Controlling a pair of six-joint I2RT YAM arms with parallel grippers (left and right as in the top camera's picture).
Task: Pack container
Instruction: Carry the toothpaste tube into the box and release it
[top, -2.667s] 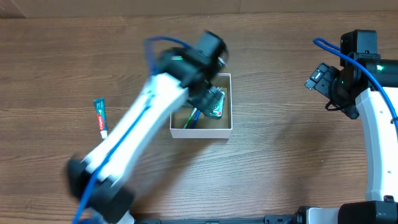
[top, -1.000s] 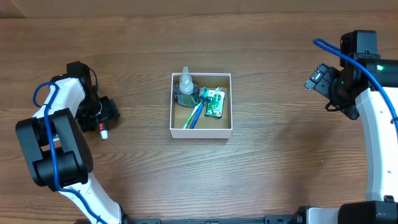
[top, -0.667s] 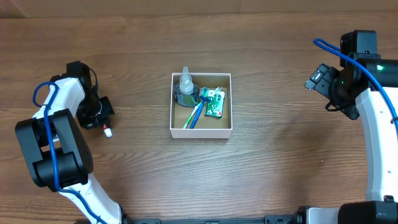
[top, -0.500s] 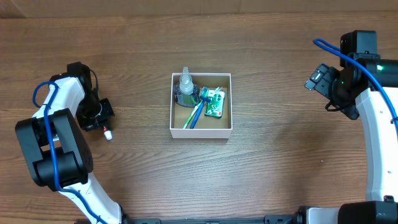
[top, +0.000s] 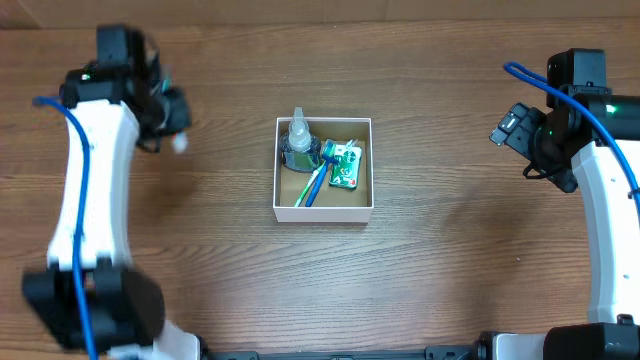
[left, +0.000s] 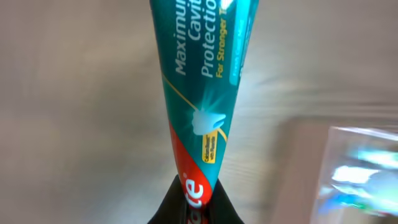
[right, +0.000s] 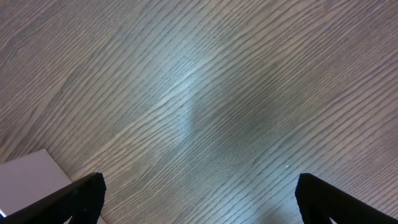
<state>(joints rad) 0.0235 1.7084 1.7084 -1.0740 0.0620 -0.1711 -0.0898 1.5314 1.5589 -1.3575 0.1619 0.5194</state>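
Note:
Next, my left gripper swings past the bottle, then lowers over that open part (top: 343, 197).
The container (top: 322, 212), a small white box with a brown inside, sits mid-table. It holds a clear bottle (top: 297, 140), a toothbrush, a blue razor (top: 312, 186) and a green packet (top: 346, 166). My left gripper (top: 170, 122) is blurred at the far left, well left of the box and raised off the table. In the left wrist view it (left: 196, 202) is shut on the red end of a teal toothpaste tube (left: 202, 93), which points away from the fingers. My right gripper (top: 510, 128) hangs open at the right, and in its wrist view (right: 202, 196) only bare wood lies between the jaws.
Brown wood tabletop (top: 450, 260) all round the box. In the left wrist view a pale blurred edge (left: 305, 174) shows at the lower right. A white corner (right: 31, 177) shows at the lower left of the right wrist view.
My left gripper shut on the toothpaste tube lying on the table at the left, then rose with it and swung toward the back. The right arm has not moved.

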